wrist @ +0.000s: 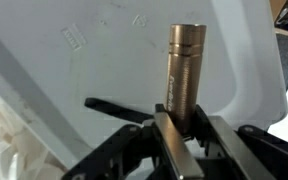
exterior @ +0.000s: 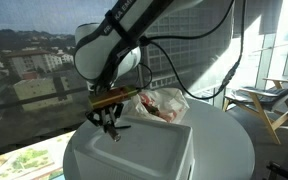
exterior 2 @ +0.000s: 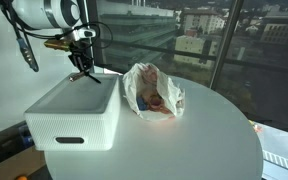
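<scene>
Reddish contents already lie gathered inside the bag, so I will move my gripper off the white box and over the crumpled bag's opening to release the cylinder.
A copper-coloured cylinder with small print on its side points away from me in the wrist view. Its near end sits between the two fingers of my gripper, and both pads press against it. Under it lies the white lid of a plastic box. In both exterior views the gripper points down over the far end of that white box. The cylinder shows as a short rod at the fingertips there. A dark streak crosses the lid left of the fingers.
The box stands on a round white table. A crumpled clear plastic bag with reddish contents lies beside the box. Large windows close off the back. A wooden chair stands beyond the table.
</scene>
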Controlling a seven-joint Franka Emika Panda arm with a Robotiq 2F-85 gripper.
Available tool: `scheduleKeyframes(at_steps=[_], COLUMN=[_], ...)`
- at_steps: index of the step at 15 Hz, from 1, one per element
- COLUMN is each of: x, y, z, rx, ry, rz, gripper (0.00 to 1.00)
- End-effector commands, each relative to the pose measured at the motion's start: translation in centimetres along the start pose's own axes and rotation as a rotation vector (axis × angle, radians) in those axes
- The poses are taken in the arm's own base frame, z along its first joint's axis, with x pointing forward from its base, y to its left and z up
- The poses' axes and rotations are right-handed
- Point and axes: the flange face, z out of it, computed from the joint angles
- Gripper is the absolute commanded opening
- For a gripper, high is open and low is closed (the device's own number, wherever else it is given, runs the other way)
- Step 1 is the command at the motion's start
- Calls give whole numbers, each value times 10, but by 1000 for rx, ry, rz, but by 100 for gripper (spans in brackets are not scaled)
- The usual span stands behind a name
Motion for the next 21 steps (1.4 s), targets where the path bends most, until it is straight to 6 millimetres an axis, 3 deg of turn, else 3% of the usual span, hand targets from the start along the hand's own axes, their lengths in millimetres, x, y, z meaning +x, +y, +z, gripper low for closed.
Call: scheduleKeyframes(at_steps=[1, 5, 8, 11, 14, 18, 21], x=[-4, -2, 1, 6, 7, 17, 35], y=[57, 135, 191, 233, 255, 266, 279], z=[-66, -122, -136, -117, -87, -43, -5], rx=[36, 49, 37, 18, -35, -71, -100], ry=[145, 289, 343, 303, 265, 129, 66], rz=[116, 266, 341, 380, 384, 334, 295], gripper=[16, 16, 16, 16, 16, 16, 16])
